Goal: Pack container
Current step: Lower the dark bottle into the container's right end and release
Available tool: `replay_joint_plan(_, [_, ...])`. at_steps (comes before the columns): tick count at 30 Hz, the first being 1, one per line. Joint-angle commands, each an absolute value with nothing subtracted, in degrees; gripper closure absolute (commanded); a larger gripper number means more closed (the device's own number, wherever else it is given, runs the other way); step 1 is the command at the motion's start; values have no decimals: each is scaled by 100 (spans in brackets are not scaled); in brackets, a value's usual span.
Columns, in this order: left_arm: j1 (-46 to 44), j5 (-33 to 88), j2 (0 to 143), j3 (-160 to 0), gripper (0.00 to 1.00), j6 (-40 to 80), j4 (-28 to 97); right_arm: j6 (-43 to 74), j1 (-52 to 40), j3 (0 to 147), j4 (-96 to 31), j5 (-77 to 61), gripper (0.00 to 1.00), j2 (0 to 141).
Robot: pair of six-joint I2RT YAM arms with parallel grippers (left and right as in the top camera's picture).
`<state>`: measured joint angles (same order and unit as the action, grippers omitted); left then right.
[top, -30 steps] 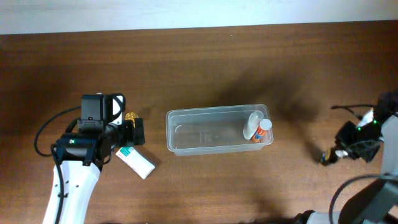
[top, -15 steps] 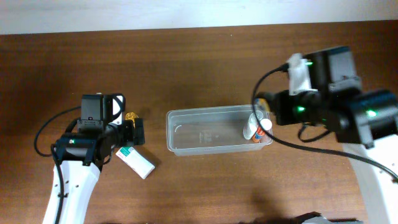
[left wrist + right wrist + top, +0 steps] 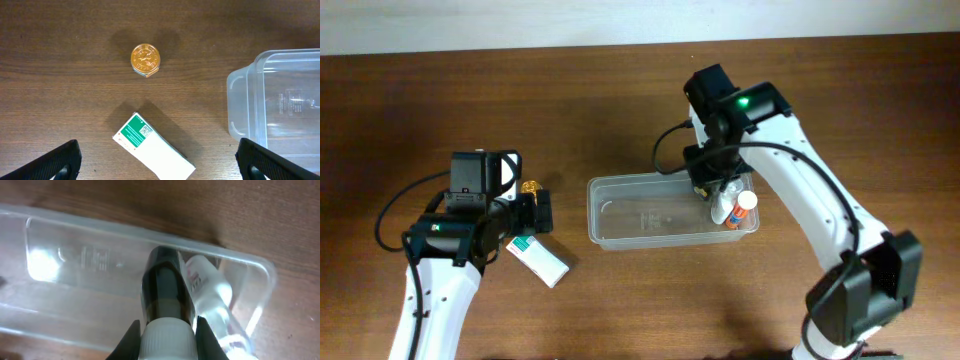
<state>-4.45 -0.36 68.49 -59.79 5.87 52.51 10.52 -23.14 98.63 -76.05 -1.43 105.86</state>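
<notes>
I will move my right gripper down next and put the dark bottle beside the white bottle (image 3: 728,203) in the container, because a free part of the container's bottom shows right next to it.
The clear plastic container (image 3: 650,215) lies mid-table, with a white bottle (image 3: 728,203) and a white-capped orange tube (image 3: 744,208) at its right end. It also shows in the left wrist view (image 3: 245,105) and the right wrist view (image 3: 75,295). My right gripper (image 3: 712,180) is shut on a dark bottle with a white cap (image 3: 166,300), held over the container's right end next to the white bottle (image 3: 210,287). My left gripper (image 3: 535,212) is open and empty above a white box with a green label (image 3: 152,147), near a small gold-lidded jar (image 3: 145,58).
The white box (image 3: 538,259) and gold-lidded jar (image 3: 531,187) lie on the wooden table (image 3: 640,100) left of the container. A pale wall edge runs along the back.
My right arm has swung in from the right edge to above the container's right end, carrying the dark bottle. The left arm has not moved.
</notes>
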Motion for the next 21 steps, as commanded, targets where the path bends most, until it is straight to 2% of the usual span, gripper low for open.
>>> replay_joint_plan(1, [-423, 3, 6879, -6086, 0, 642, 5234, 1072, -2359, 9793, -7328, -32, 87, 10639])
replay_joint_plan(16, [-423, 5, 6879, -6086, 1, 639, 5236, 1079, -2353, 8807, -6652, 421, 86, 10645])
replay_joint_plan(17, [-423, 5, 6879, -6086, 1, 642, 5236, 1079, -2355, 8807, -6657, 445, 77, 10645])
replay_joint_plan(18, [-423, 5, 6879, -6086, 1, 642, 5234, 1079, -2355, 8807, -6657, 458, 74, 10645])
replay_joint_plan(21, [-423, 5, 6879, -6086, 1, 642, 5236, 1079, -2355, 8807, -6657, 458, 69, 10645])
